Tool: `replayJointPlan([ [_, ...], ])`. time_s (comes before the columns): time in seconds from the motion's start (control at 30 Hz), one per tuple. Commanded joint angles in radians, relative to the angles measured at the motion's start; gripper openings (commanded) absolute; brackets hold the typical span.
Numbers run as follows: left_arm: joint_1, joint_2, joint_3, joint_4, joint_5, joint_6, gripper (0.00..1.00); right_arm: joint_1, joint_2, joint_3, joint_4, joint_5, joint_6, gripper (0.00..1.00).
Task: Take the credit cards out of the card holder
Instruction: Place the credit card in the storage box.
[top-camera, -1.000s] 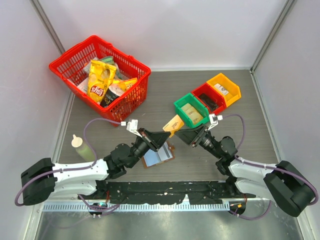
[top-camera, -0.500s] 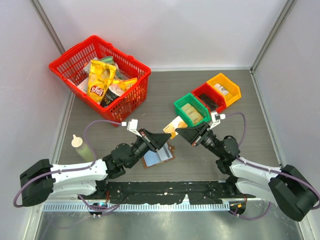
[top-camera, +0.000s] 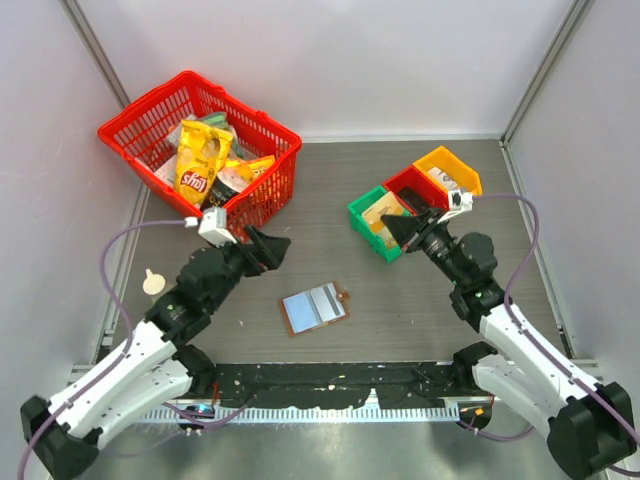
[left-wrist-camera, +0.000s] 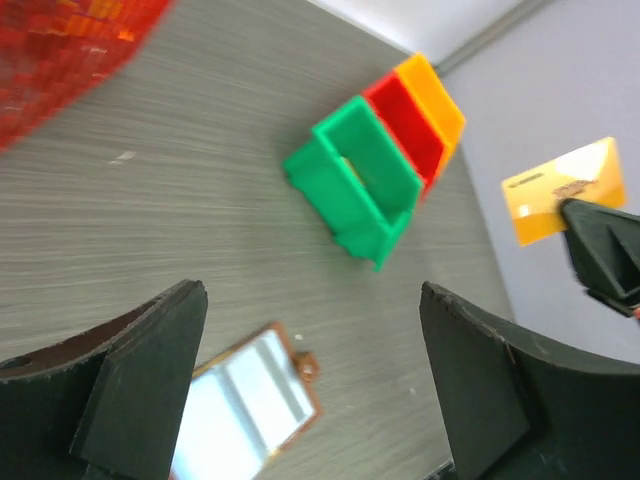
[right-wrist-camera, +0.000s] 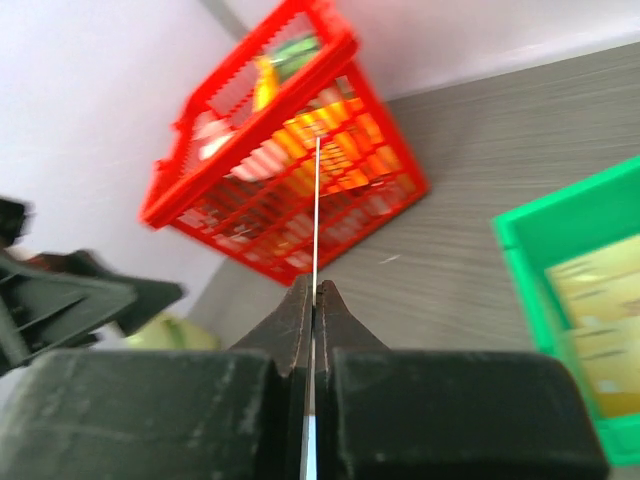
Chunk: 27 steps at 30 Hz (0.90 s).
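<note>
The green bin (top-camera: 362, 215) (right-wrist-camera: 598, 312) already holds cards and is below my right gripper. I will tilt my fingers down and lower them into the bin's opening to let go of the credit card.
The card holder (top-camera: 315, 308) lies open and flat on the table, pale blue-grey faces up; the left wrist view also shows the card holder (left-wrist-camera: 245, 400) below the fingers. My left gripper (top-camera: 272, 243) hangs open and empty, up and left of it; between the spread fingers of the left gripper (left-wrist-camera: 310, 293) the card holder shows on the table. My right gripper (top-camera: 393, 226) is shut on one yellowish credit card (left-wrist-camera: 555, 190) beside the green bin (top-camera: 362, 215). In the right wrist view that credit card (right-wrist-camera: 316, 210) stands edge-on out of the right gripper (right-wrist-camera: 315, 287). More cards (right-wrist-camera: 600, 320) lie in the green bin.
A red basket (top-camera: 190, 76) with yellow snack bags stands at the back left. A red bin (top-camera: 412, 182) and an orange bin (top-camera: 447, 158) adjoin the green one. A small bottle (top-camera: 154, 283) of greenish liquid stands at the left, partly behind my left arm.
The left gripper let go of the card, opened and drew back up and left. The right gripper shut on the card and carried it toward the green bin.
</note>
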Motion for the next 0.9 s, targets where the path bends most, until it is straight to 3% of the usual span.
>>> replayJointPlan([
  [0.0, 0.213, -0.051, 0.09, -0.379, 0.244, 0.121, 0.93, -0.099, 0.084, 0.154, -0.359, 0.079, -0.228, 0.01],
  [0.07, 0.337, -0.074, 0.098, -0.439, 0.356, 0.154, 0.95, -0.142, 0.161, 0.198, -0.385, 0.073, -0.262, 0.01],
  [0.17, 0.46, -0.123, 0.107, -0.517, 0.416, 0.232, 0.99, -0.183, 0.273, 0.242, -0.393, 0.059, -0.285, 0.01],
  [0.37, 0.468, -0.183, 0.118, -0.611, 0.301, 0.337, 1.0, -0.191, 0.521, 0.331, -0.324, 0.084, -0.291, 0.01],
  [0.77, 0.459, -0.229, 0.078, -0.583, 0.318, 0.405, 1.0, -0.189, 0.841, 0.394, -0.06, -0.034, -0.066, 0.01],
  [0.87, 0.459, -0.238, 0.076, -0.58, 0.326, 0.406, 1.0, -0.189, 0.855, 0.401, -0.09, -0.002, -0.049, 0.09],
])
